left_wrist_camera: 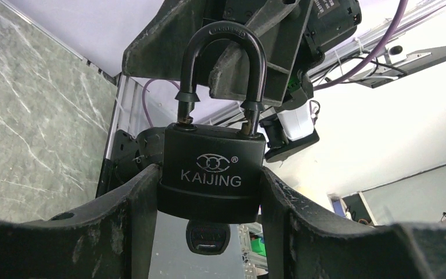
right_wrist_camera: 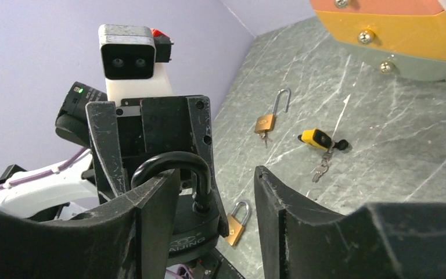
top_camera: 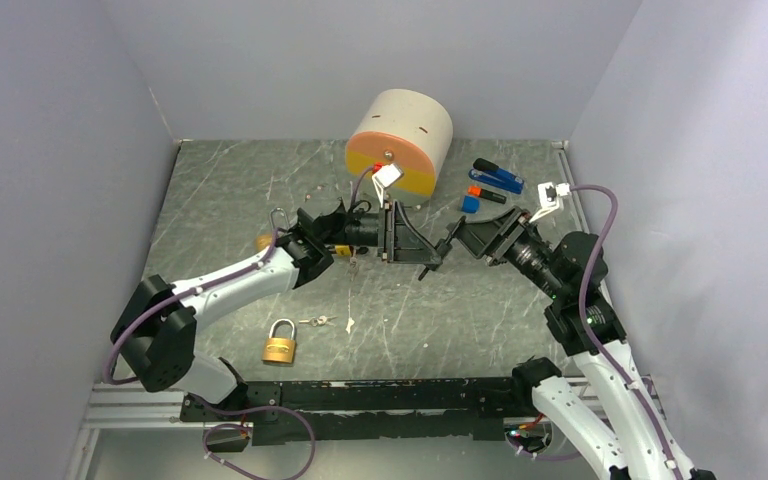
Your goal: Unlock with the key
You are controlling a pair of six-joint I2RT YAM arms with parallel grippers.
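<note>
My left gripper will tip fingers-down, lower the padlock onto the bare tabletop below and then release it, since the padlock's shackle is already raised from its body.
My left gripper point(left_wrist_camera: 209, 177) is shut on the body of a black KAIJING padlock point(left_wrist_camera: 212, 174), held up in the air. A black-headed key point(left_wrist_camera: 208, 237) sits in the keyhole at its underside. The shackle point(left_wrist_camera: 223, 55) is raised, and its left leg stands just clear of the body. My right gripper point(right_wrist_camera: 218, 180) is open right at the shackle point(right_wrist_camera: 180, 165); its left finger point(right_wrist_camera: 151, 221) covers part of the lock, and one leg of the shackle shows between the jaws. In the top view the two grippers meet mid-table, left point(top_camera: 405, 245) and right point(top_camera: 452, 240).
A tan and orange cylinder point(top_camera: 400, 140) stands at the back. A brass padlock point(top_camera: 279, 343) and loose keys point(top_camera: 318, 321) lie near the front. An open brass padlock point(right_wrist_camera: 265, 122) and a yellow lock with keys point(right_wrist_camera: 316, 138) lie under the left arm. Blue and orange items point(top_camera: 490, 180) lie back right.
</note>
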